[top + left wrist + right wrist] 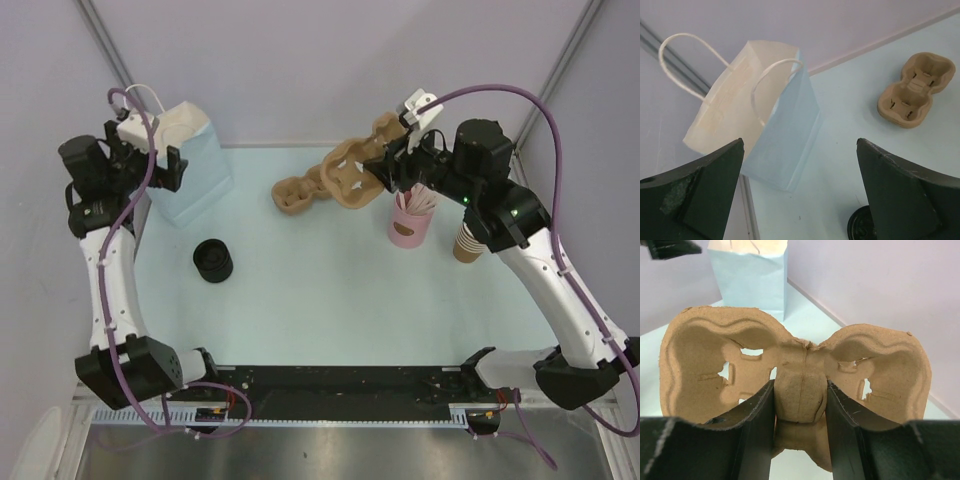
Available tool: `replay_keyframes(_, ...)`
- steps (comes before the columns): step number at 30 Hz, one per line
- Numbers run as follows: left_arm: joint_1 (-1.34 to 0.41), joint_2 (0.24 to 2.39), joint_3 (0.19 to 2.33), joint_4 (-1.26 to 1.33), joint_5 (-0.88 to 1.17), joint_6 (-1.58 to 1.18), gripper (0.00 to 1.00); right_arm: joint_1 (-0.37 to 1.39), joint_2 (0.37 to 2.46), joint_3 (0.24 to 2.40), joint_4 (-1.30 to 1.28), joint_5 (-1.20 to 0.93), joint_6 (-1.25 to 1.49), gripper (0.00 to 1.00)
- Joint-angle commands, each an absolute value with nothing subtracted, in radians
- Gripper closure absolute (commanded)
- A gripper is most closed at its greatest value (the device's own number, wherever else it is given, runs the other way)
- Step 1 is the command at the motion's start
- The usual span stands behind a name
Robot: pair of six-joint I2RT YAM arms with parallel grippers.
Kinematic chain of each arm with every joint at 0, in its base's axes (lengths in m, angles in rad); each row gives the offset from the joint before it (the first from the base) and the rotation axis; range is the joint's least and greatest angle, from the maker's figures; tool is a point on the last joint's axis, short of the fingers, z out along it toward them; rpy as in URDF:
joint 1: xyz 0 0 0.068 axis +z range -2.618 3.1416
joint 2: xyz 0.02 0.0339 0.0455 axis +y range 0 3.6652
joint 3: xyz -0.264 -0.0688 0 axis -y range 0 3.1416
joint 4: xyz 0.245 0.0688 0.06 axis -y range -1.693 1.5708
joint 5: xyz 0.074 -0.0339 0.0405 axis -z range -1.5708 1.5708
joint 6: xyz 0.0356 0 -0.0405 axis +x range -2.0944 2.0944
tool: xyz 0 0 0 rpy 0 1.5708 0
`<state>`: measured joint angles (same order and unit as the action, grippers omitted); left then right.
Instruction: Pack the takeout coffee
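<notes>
I will move my left gripper outward next, until its fingers are on both sides of the near handle loop that stands up from the opening of the bag, and then close it.
My right gripper (388, 168) is shut on the middle ridge of a tan pulp cup carrier (355, 168) and holds it above the table; the right wrist view shows the carrier (715, 355) clamped between both fingers (755, 425). My left gripper (168, 168) is open and empty, beside the pale blue paper bag (190, 165); the left wrist view shows the bag (785, 135) standing open. A stack of round black lids (212, 260) stands on the table in front of the bag, and its edge shows in the left wrist view (860, 227). No single tan cup is in view.
A second pulp carrier (298, 193) lies on the table at the back middle, also in the left wrist view (916, 90). A pink cup of straws (410, 222) and a stack of tan cups (467, 242) stand at the right, under my right arm.
</notes>
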<state>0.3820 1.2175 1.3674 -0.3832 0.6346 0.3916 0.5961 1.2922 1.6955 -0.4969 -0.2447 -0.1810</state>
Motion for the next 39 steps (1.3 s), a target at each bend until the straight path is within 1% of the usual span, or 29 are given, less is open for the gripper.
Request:
replay_keyframes(1, 0.281, 1.296, 1.460, -0.347, 0.528, 0.500, 0.01, 0.569, 1.217, 1.626, -0.477, -0.296, -0.176, 0.68)
replay_keyframes(4, 0.241, 1.341, 1.479, -0.328, 0.483, 0.502, 0.01, 0.549, 1.189, 1.557, -0.454, -0.314, -0.161, 0.68)
replay_keyframes(8, 0.239, 1.330, 1.444, -0.189, 0.436, 0.483, 0.02, 0.531, 1.164, 1.511, -0.442, -0.336, -0.155, 0.68)
replay_keyframes(12, 0.239, 1.282, 1.378, -0.117, 0.472, 0.517, 0.02, 0.518, 1.166, 1.503, -0.440, -0.356, -0.153, 0.68)
replay_keyframes(17, 0.239, 1.278, 1.379, -0.095, 0.443, 0.566, 0.02, 0.506, 1.177, 1.497, -0.440, -0.374, -0.144, 0.68)
replay_keyframes(23, 0.239, 1.350, 1.408, -0.077, 0.336, 0.568, 0.02, 0.502, 1.186, 1.485, -0.433, -0.377, -0.143, 0.67)
replay_keyframes(28, 0.226, 1.385, 1.399, -0.049, 0.330, 0.587, 0.03, 0.500, 1.186, 1.477, -0.428, -0.385, -0.140, 0.66)
replay_keyframes(32, 0.193, 1.427, 1.431, -0.066, 0.256, 0.595, 0.03, 0.502, 1.183, 1.465, -0.426, -0.388, -0.137, 0.66)
replay_keyframes(36, 0.173, 1.485, 1.506, -0.110, 0.192, 0.595, 0.07, 0.502, 1.180, 1.450, -0.422, -0.391, -0.135, 0.65)
replay_keyframes(37, 0.164, 1.494, 1.517, -0.117, 0.181, 0.598, 0.12, 0.502, 1.180, 1.450, -0.422, -0.391, -0.135, 0.65)
replay_keyframes(39, 0.155, 1.517, 1.540, -0.129, 0.132, 0.600, 0.16, 0.502, 1.178, 1.445, -0.419, -0.394, -0.135, 0.65)
